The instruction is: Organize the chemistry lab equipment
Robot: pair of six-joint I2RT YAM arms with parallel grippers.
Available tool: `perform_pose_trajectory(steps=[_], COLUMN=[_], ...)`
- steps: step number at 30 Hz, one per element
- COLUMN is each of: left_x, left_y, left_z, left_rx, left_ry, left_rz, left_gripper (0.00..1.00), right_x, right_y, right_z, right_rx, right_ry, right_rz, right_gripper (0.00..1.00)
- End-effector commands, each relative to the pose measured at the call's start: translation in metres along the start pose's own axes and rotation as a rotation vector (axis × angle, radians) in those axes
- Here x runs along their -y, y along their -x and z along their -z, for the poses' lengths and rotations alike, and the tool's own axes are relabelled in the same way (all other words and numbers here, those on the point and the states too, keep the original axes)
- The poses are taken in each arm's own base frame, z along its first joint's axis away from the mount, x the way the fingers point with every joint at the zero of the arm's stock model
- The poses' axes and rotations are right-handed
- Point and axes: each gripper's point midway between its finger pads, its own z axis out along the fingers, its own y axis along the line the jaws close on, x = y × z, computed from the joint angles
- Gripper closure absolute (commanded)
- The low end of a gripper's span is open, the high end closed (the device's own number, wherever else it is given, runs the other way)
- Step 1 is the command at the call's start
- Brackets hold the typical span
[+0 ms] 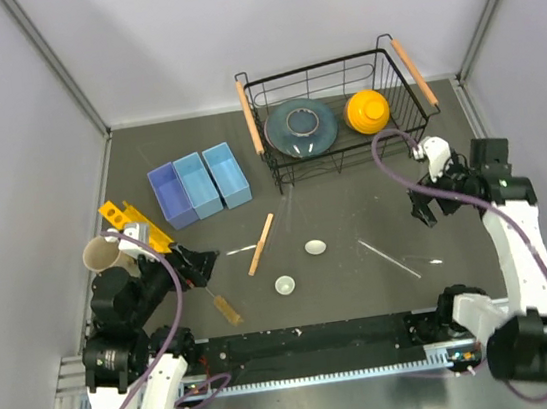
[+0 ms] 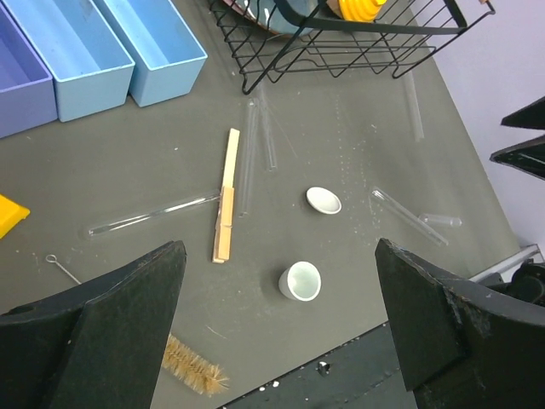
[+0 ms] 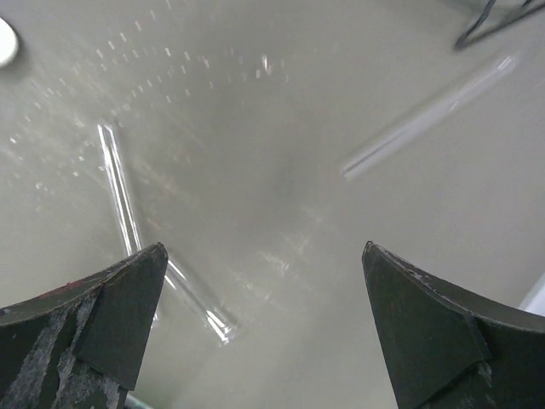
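The near end of the glass tube by the basket lies below and outward of my right gripper, so my right gripper will turn and lower outward onto that end.
The lab equipment lies loose on the dark table: a tan wooden stick [image 1: 261, 243] [image 2: 225, 196], an amber-bristled wire brush [image 1: 224, 307] [image 2: 194, 365], a tiny white cup [image 1: 284, 285] [image 2: 301, 281], a shallow white dish [image 1: 316, 247] [image 2: 324, 200], and clear glass tubes [image 1: 390, 259] [image 2: 153, 215] [image 3: 128, 200]. My left gripper [image 1: 201, 264] [image 2: 278, 247] hangs open above the table, left of the stick, holding nothing. My right gripper [image 1: 428, 212] [image 3: 264, 247] is open and holds nothing, low over the table right of a glass tube.
One purple and two light-blue bins [image 1: 197, 184] [image 2: 81, 51] stand at the back left. A black wire basket [image 1: 343, 155] holds a blue-grey plate [image 1: 301, 127] and a yellow bowl [image 1: 367, 109]. A yellow rack [image 1: 135, 226] and a tan cup [image 1: 99, 255] sit at the left edge.
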Motion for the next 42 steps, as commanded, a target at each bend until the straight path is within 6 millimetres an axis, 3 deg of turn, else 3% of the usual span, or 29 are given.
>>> perform_pose_trajectory(steps=[1,5,10,14,16,23,31,42], left_x=[-0.005,-0.004,-0.004,-0.005,-0.004,-0.005,-0.004,-0.002], left_y=[-0.005,-0.004,-0.005,-0.006,-0.006,-0.005,-0.007,-0.008], left_z=[0.000,0.001,0.001,0.001,0.001,0.003,0.003,0.006], left_rx=[0.002,0.012,0.009,0.009,0.007,0.015,0.009,0.015], left_ry=[0.009,0.006,0.006,0.009,0.009,0.022,0.016,0.011], left_rz=[-0.015,-0.014,-0.011,0.000,0.013,0.034,0.046,0.052], left_gripper=[0.01,0.01,0.01,0.01,0.01,0.01,0.01,0.01], right_x=[0.032,0.070,0.097,0.115,0.123,0.129,0.136,0.133], right_y=[-0.028,-0.018,-0.024,-0.031,-0.038,-0.051,-0.064,-0.078], right_z=[-0.019,-0.043,-0.080,-0.106,-0.117,-0.134,-0.144,-0.151], right_rx=[-0.171,-0.088,-0.064,-0.070,-0.088,-0.128,-0.193,-0.272], right_ry=[-0.057,-0.132,-0.199,-0.227,-0.249,-0.272,-0.311,-0.311], right_rz=[-0.174,-0.394,-0.621,-0.729,-0.765,-0.801,-0.811,-0.811], right_gripper=[0.02,0.08,0.15,0.29,0.31,0.47,0.54,0.56])
